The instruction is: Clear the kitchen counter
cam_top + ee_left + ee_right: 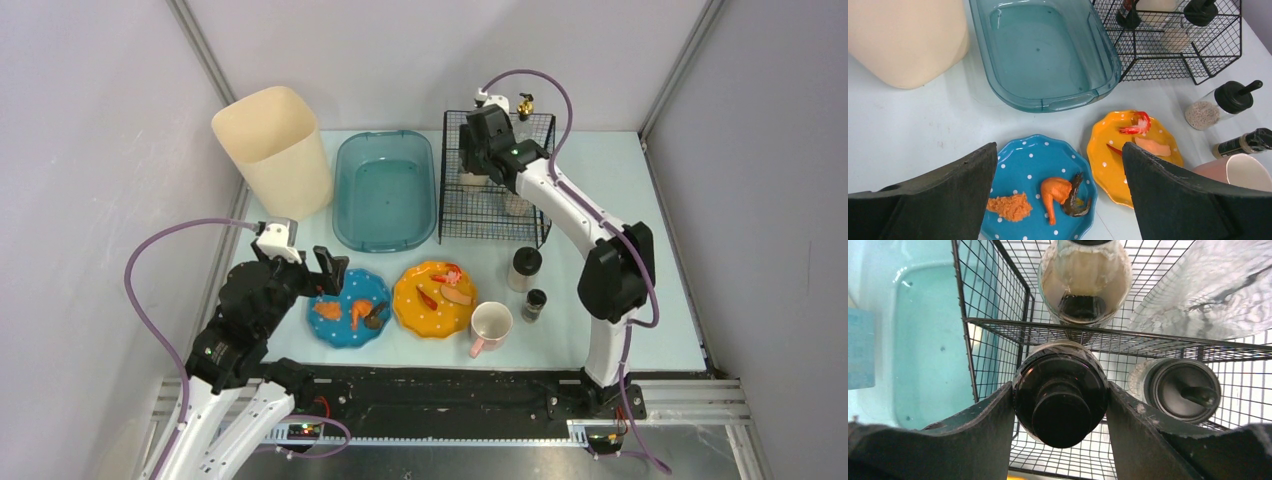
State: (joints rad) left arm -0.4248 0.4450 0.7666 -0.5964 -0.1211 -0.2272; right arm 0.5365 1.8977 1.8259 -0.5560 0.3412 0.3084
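My right gripper brings the black-capped bottle down into the rack section (pixel 470 196) (pixel 1062 394) beside the other black-lidded jar next, since the rack's open wire bottom shows there.
The pale light-blue kitchen counter (pixel 620 200) carries a blue dotted plate (pixel 350 308) with food scraps, an orange dotted plate (pixel 433 298) with scraps, a pink mug (pixel 490 326), a spice jar (pixel 523 268) and a small dark bottle (pixel 534 305). My left gripper (pixel 324 278) is open and empty, just above the blue plate (pixel 1023 165); in its wrist view the gripper (pixel 1059 147) straddles that plate. My right gripper (pixel 482 160) reaches into the black wire rack (pixel 495 215). In its wrist view the gripper (pixel 1060 407) is shut on a black-capped bottle (pixel 1060 400).
A beige bin (pixel 272 150) stands at the back left, with a teal basin (pixel 385 190) next to it. The rack (pixel 993 330) also holds a pale jar (pixel 1083 280) and another black-lidded jar (pixel 1180 387). Grey walls close in both sides.
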